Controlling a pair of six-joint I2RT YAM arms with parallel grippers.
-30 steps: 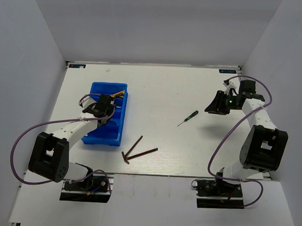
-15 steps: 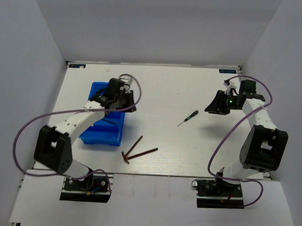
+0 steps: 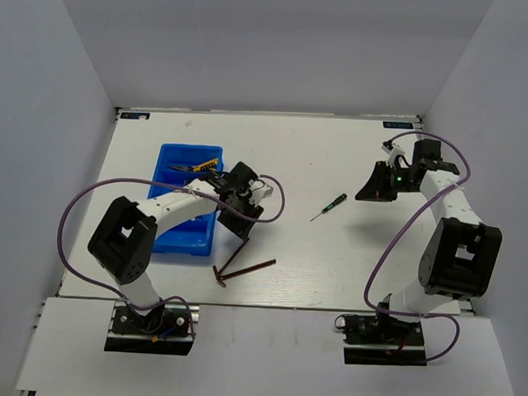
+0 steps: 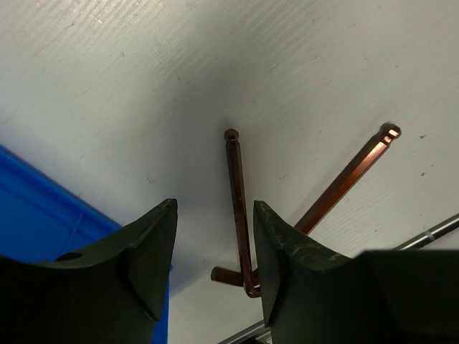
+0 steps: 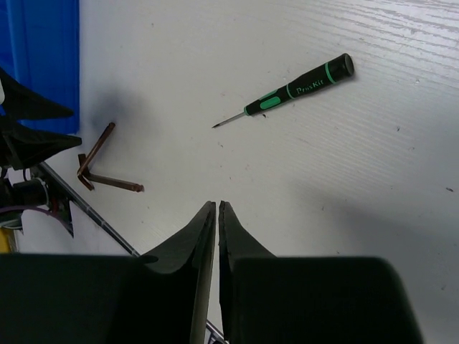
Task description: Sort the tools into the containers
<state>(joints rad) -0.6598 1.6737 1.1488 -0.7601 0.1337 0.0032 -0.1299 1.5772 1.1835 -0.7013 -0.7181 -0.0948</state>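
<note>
The dark brown hex key is off-centre between my left gripper's fingers, so they should move away from the bin (image 3: 173, 149) first, then down onto its long arm.
The blue bin (image 3: 173, 149) stands at the left of the table with yellow-and-black pliers (image 3: 200, 167) in its far end. Two brown hex keys (image 3: 236, 255) (image 3: 251, 268) lie crossed in front of the bin's right side. My left gripper (image 3: 243, 220) is open just above them. In the left wrist view one hex key (image 4: 237, 193) lies between the open fingers (image 4: 215, 211) and the other hex key (image 4: 346, 181) lies to the right. A green-and-black screwdriver (image 3: 328, 206) lies mid-table. My right gripper (image 3: 373, 189) is shut and empty, right of the screwdriver (image 5: 297, 89).
The bin's corner (image 4: 43, 215) sits close to the left finger. The white walls enclose the table on three sides. In the right wrist view the bin (image 5: 43, 57) and both hex keys (image 5: 99, 154) show at the far left.
My left arm has swung from over the bin to the right and forward, and now hangs over the hex keys. The right arm has barely moved.
</note>
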